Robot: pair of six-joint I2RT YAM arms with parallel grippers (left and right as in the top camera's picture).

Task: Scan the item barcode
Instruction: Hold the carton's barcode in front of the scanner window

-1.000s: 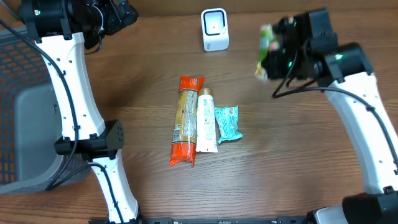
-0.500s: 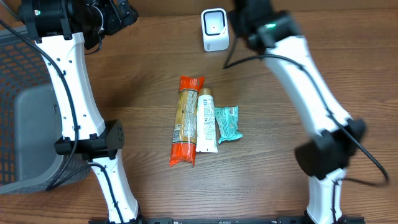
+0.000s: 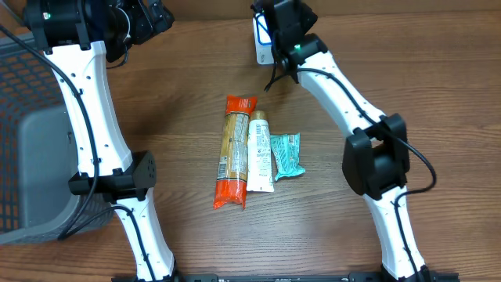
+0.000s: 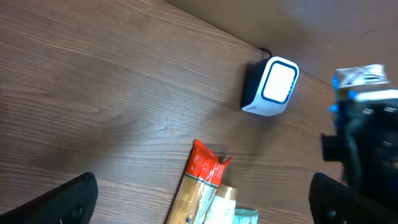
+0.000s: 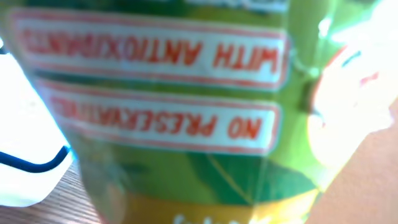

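I next need to move my right gripper away from the scanner (image 3: pixel 261 48) and down to let go of the packet, because bare tabletop is below my right gripper, to its right in the overhead view.
A green snack packet (image 5: pixel 186 124) with red-and-white label strips fills the right wrist view, and my right gripper (image 3: pixel 280 22) is shut on it; the fingers themselves are hidden behind it. The arm reaches over the white barcode scanner (image 3: pixel 261 48) at the table's far centre, and the packet is close to the scanner's front. In the left wrist view the scanner (image 4: pixel 272 87) shows its lit window, with the packet's top edge (image 4: pixel 362 76) just right of it. My left gripper (image 4: pixel 202 208) hangs open, high at the far left, holding nothing.
An orange pasta packet (image 3: pixel 235 153), a white tube (image 3: pixel 261 153) and a teal packet (image 3: pixel 286 155) lie side by side mid-table. A grey basket (image 3: pixel 31 157) stands off the left edge. The left arm's column (image 3: pixel 94 117) rises at the left.
My right arm has swung from the far right to the far centre, carrying the green packet up to the scanner. The left arm has not moved.
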